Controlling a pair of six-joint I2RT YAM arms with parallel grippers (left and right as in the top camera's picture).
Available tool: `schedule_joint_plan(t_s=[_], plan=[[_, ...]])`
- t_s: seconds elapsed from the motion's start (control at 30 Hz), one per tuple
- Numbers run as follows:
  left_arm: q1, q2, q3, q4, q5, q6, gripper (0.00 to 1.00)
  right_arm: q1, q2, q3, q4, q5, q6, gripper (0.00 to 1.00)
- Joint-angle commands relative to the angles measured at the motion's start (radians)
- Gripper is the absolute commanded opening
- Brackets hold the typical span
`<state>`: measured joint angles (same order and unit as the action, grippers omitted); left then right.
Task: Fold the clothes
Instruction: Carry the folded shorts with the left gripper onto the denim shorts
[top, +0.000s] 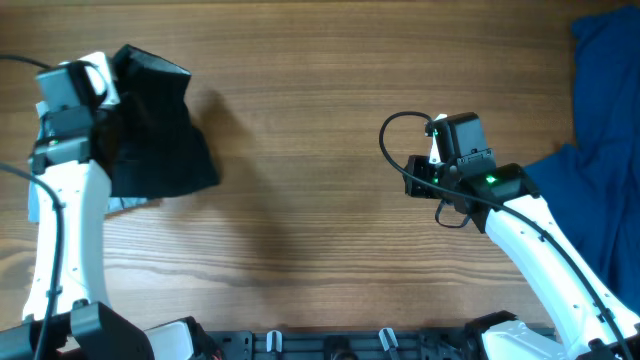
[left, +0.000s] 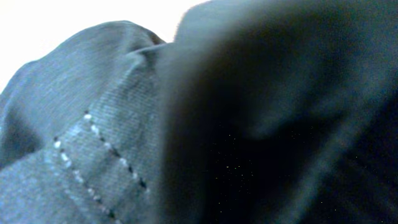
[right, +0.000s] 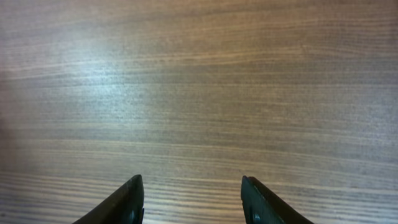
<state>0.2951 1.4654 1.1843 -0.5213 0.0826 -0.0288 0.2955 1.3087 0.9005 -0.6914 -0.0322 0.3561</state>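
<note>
My left gripper goes sideways high over the light-blue denim (top: 33, 203) next and releases the garment so that it drops there; the denim lies mostly hidden below and to its left in the overhead view.
The clothes (top: 155, 125), a black garment, are bunched at the table's far left and cast a shadow to their right. My left gripper (top: 100, 78) is at their upper left edge, its fingers buried in the cloth, and seems shut on it. The left wrist view is filled with the black cloth (left: 280, 124) right against the camera, and no fingers show. My right gripper (top: 418, 177) hangs open and empty over bare wood right of the middle; its two black fingertips (right: 193, 186) are wide apart.
Light-blue denim (left: 74, 155) with white stitching lies under the black garment; a corner peeks out in the overhead view (top: 130, 203). Dark blue fabric (top: 605, 110) covers the table's right edge. The wooden table (top: 320, 120) lies between the arms.
</note>
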Motion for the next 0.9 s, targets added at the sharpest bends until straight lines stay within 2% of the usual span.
schedule_joint_plan(t_s=[0.0,0.1,0.23,0.5,0.63,0.67,0.7,0.77,0.87], plan=[[0.102,0.024,0.007,0.097,-0.006,0.079,0.04,-0.002,-0.012,0.016,-0.006,0.017,-0.015,0.51],[0.150,0.042,0.007,0.153,-0.005,0.080,0.04,-0.002,-0.012,0.016,-0.008,0.017,-0.015,0.51],[0.167,0.069,0.007,0.173,0.017,0.156,0.04,-0.002,-0.012,0.016,-0.008,0.018,-0.015,0.51],[0.196,0.155,0.007,0.255,0.010,0.156,0.04,-0.002,-0.012,0.016,-0.014,0.018,-0.015,0.51],[0.222,0.184,0.007,0.296,-0.048,0.156,0.06,-0.002,-0.012,0.016,-0.013,0.017,-0.013,0.50],[0.232,0.188,0.007,0.306,-0.056,0.156,0.11,-0.002,-0.012,0.016,-0.013,0.017,-0.013,0.50],[0.244,0.193,0.007,0.318,-0.058,0.154,0.29,-0.002,-0.012,0.016,-0.014,0.017,-0.013,0.50],[0.266,0.203,0.007,0.338,-0.058,0.141,1.00,-0.002,-0.012,0.016,-0.015,0.017,-0.013,0.50],[0.304,0.212,0.007,0.349,-0.101,0.053,1.00,-0.002,-0.012,0.016,-0.020,0.017,-0.013,0.50]])
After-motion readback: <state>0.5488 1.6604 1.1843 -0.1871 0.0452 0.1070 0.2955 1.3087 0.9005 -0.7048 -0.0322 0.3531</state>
